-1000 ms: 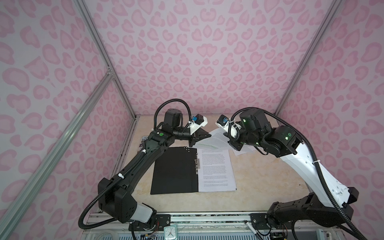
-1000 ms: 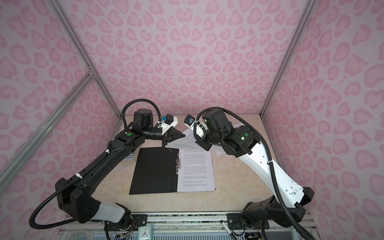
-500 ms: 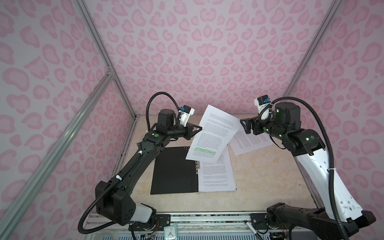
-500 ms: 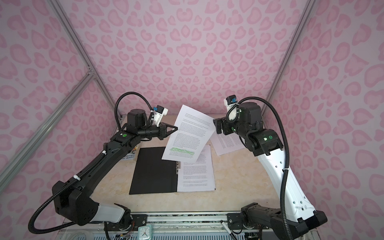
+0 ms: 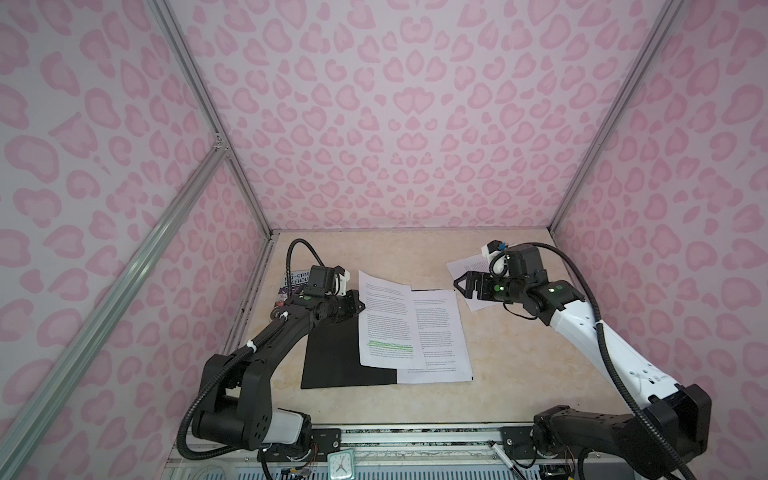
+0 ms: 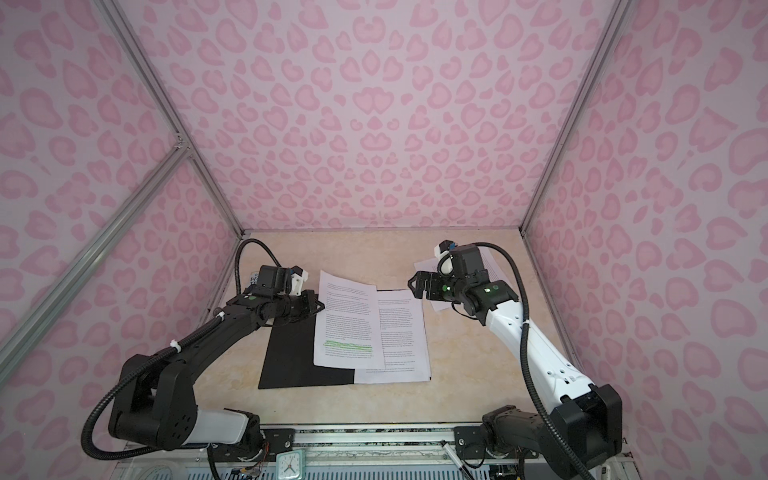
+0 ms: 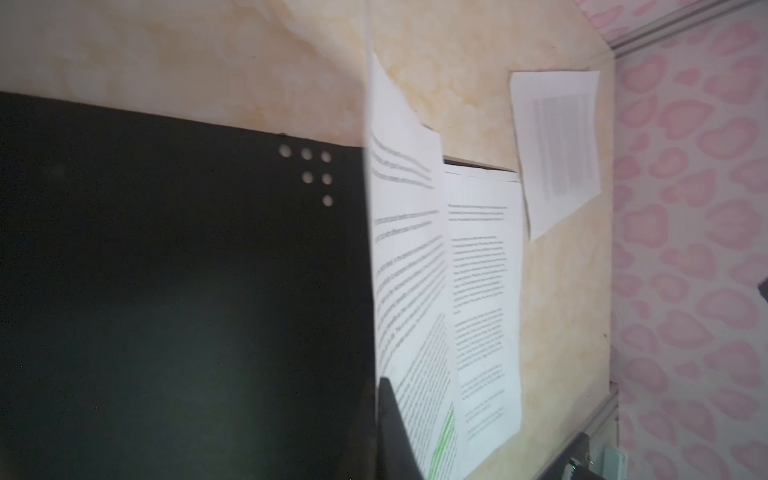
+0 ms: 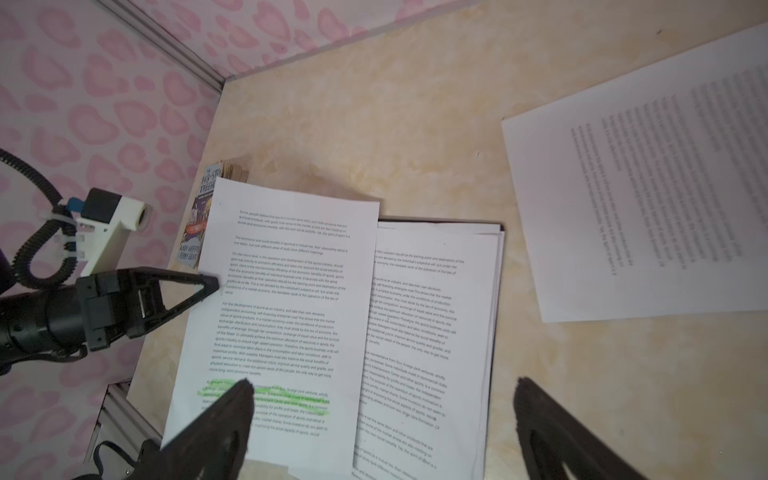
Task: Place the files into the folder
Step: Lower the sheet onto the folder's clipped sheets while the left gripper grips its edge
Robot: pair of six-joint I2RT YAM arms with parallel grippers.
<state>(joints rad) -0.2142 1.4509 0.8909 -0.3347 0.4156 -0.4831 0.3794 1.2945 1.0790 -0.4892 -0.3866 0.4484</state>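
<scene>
The held edge goes down next for my left gripper to release, and my right gripper should then pull the sheet across the stack of files, because the sheet covers only part of the stack.
The black folder (image 5: 332, 353) (image 6: 291, 357) lies open on the table, and a stack of files (image 5: 440, 332) (image 8: 436, 332) rests on its right half. My left gripper (image 5: 360, 307) (image 7: 378, 384) is shut on the left edge of the sheet with the green highlighted line (image 5: 386, 320) (image 8: 282, 311). This sheet slopes over the folder's middle and overlaps the stack. My right gripper (image 5: 459, 284) (image 8: 382, 399) is open and holds nothing, to the right of the folder's far corner. A loose sheet (image 5: 469, 266) (image 8: 644, 187) lies under it at the back right.
A colourful paperback book (image 5: 291, 282) (image 8: 199, 224) lies at the back left, beside the left wrist. Pink patterned walls with aluminium rails (image 5: 249, 299) close in the table on three sides. A small clock (image 5: 340, 465) sits at the front edge.
The right gripper opened, let go of the highlighted sheet and drew back to the right. The left gripper raised that sheet, then brought it down over the open folder.
</scene>
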